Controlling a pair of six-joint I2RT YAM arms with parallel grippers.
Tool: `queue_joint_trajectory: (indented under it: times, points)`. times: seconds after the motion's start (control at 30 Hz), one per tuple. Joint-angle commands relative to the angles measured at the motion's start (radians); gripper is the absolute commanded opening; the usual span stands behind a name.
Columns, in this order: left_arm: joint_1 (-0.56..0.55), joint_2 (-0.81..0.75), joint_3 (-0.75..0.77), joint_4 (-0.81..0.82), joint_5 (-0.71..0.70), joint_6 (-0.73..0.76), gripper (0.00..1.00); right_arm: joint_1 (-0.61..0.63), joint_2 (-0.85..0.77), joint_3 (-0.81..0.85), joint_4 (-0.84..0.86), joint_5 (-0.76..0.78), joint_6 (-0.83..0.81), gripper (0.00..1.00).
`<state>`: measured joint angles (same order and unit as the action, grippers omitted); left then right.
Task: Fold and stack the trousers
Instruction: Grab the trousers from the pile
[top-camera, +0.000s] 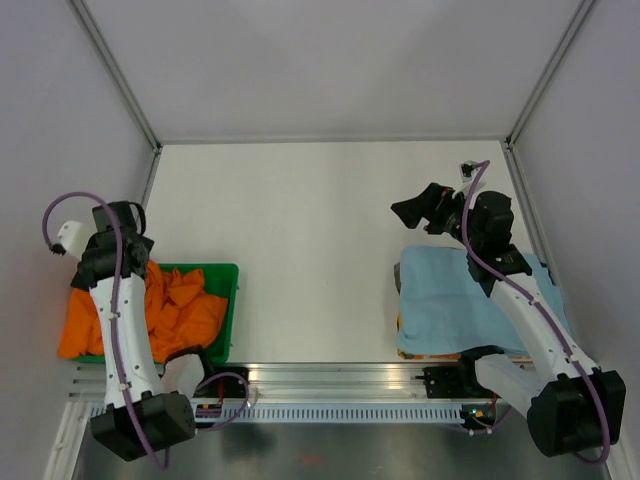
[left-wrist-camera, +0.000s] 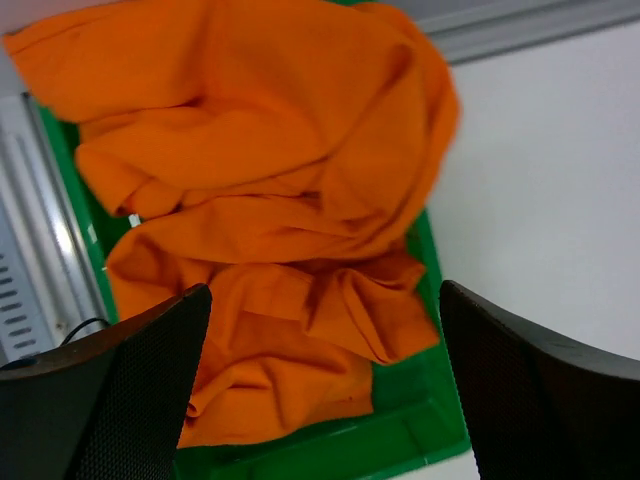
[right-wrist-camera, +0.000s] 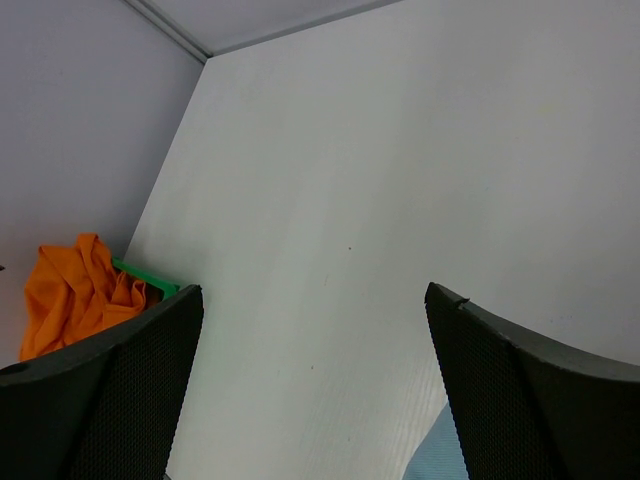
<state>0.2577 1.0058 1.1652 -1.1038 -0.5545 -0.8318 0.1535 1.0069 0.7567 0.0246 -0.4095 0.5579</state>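
Next I will lower my open left gripper and draw it back onto the bunched folds mid-way across the trousers to close, since they stand up loosely below it.
The bright orange trousers (top-camera: 180, 310) lie crumpled in a green tray (top-camera: 228, 278) at the near left and spill over its left side. In the left wrist view the trousers (left-wrist-camera: 260, 200) fill the middle and left of the frame, with the green tray (left-wrist-camera: 400, 425) showing under them and bare white table at the right. My left gripper (left-wrist-camera: 325, 390) hangs open and empty above the trousers, over the tray's far left part (top-camera: 118, 222). My right gripper (top-camera: 410, 212) is open and empty above the bare table, just beyond the light blue cloth. It shows in the right wrist view (right-wrist-camera: 315, 390), with the trousers (right-wrist-camera: 70, 290) far off.
A light blue cloth (top-camera: 455, 300) lies flat at the near right, under my right arm; its corner shows in the right wrist view (right-wrist-camera: 440, 455). Grey walls with metal frame posts enclose the white table (top-camera: 320, 220) on three sides. A metal rail (top-camera: 330, 378) runs along the near edge.
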Motion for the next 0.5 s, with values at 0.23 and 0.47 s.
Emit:
queue_joint_trajectory:
  times: [0.23,0.47]
  points:
    - [0.31,0.057,-0.3,0.228,0.077,-0.02,1.0,0.027,0.071,0.018,0.081,-0.041,0.019,0.98]
    - [0.311,-0.032,-0.515,0.42,0.16,-0.033,0.99,0.054,0.088,0.044,0.021,0.008,-0.007,0.98]
